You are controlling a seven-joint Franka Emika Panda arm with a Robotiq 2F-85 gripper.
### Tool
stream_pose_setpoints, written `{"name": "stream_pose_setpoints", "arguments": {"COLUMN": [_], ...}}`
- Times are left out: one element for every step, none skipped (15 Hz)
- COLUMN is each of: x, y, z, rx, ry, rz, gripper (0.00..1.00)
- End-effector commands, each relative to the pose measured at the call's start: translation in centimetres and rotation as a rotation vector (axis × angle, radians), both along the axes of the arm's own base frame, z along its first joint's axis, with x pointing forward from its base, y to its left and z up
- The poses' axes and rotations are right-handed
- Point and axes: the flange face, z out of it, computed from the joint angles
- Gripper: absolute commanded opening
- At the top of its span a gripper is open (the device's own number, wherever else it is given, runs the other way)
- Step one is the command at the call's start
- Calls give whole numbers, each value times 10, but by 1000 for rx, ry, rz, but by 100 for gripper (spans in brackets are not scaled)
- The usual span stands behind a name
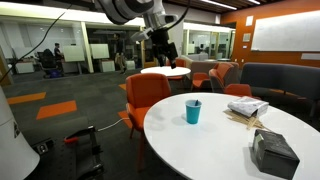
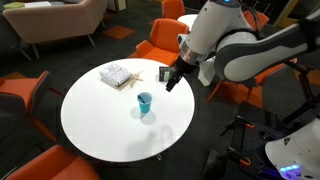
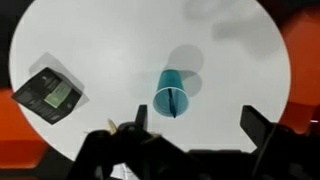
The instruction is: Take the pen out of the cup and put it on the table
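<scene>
My gripper reaches outward next and lowers its spread fingers around the thin dark pen's tip, since it shows at the cup's rim, below and outward of the gripper.
The teal-blue cup stands upright on the large white round table; it shows in both exterior views and in the wrist view. The thin dark pen leans inside the cup, and its tip shows at the rim. My gripper hangs high above the table, well clear of the cup. Its fingers are spread wide and empty in the wrist view, with the cup below them near the left finger.
A dark grey boxy bag lies near the table edge, also in the wrist view. A patterned packet with pale wooden sticks lies beyond it. Orange chairs ring the table. A smaller white table stands behind.
</scene>
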Motion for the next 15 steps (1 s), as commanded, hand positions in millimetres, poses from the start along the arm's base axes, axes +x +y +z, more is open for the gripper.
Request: {"name": "stream_pose_setpoints", "arguments": {"x": [42, 51, 63, 73, 84, 93, 103, 111, 120, 128, 137, 144, 152, 159, 166], "y": [-19, -24, -29, -31, -33, -33, -31, -29, -27, -25, -23, -22, -21, -20, -19], "z": [-40, -53, -65, -75, -86, -97, -108, -118, -128, -136, -146, -153, -160, -167, -172], "rx": [-25, -28, -31, -29, -19, -13, -1, 6, 12, 15, 15, 16, 14, 14, 13], "ry": [-8, -9, -10, -14, -11, -10, -3, 7, 16, 23, 32, 36, 41, 45, 48], "rz": [-33, -43, -47, -51, -55, -54, -57, -64, -63, -64, -62, -59, -58, -59, -57], "gripper": [100, 98, 85, 79, 68, 58, 50, 40, 37, 34, 30, 27, 31, 28, 28]}}
